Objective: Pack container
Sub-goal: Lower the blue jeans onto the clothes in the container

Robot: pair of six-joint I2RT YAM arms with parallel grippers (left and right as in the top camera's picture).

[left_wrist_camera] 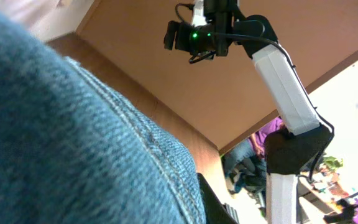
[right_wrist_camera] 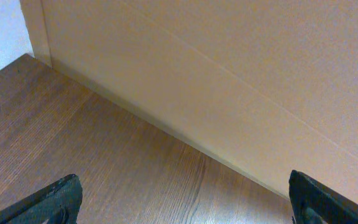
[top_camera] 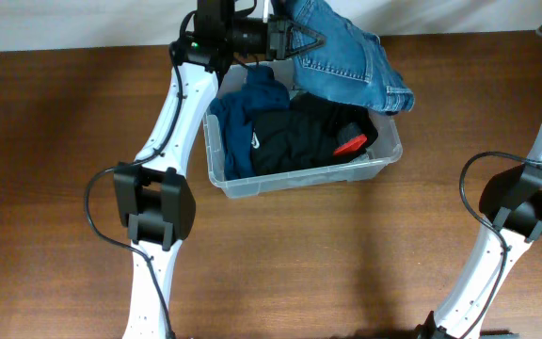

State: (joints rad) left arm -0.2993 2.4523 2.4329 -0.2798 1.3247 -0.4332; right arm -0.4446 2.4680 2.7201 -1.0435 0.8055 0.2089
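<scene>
The left gripper moves back and down, to the left in the overhead view, onto the navy garment (top_camera: 245,122) next. It releases the jeans (top_camera: 351,58) there, because they overhang the tub's corner.
The container (top_camera: 301,183), a clear plastic tub, stands at the back middle of the table. Inside it lie a navy garment (top_camera: 245,122) and a black garment (top_camera: 299,137) with a red patch (top_camera: 350,144). My left gripper (top_camera: 298,40) is shut on a pair of blue jeans (top_camera: 351,58), which hang over the tub's far right corner. In the left wrist view the denim (left_wrist_camera: 73,143) fills the lower left of the frame and only one black finger (left_wrist_camera: 213,202) shows beside it. My right gripper (right_wrist_camera: 185,198) stands open over bare wood with nothing between its fingers.
The right arm (top_camera: 525,202) stands at the table's right edge, well away from the tub. A pale wall (right_wrist_camera: 229,74) runs along the table's far edge just behind the tub. The left arm (top_camera: 163,202) stretches from the front left up to the tub's back.
</scene>
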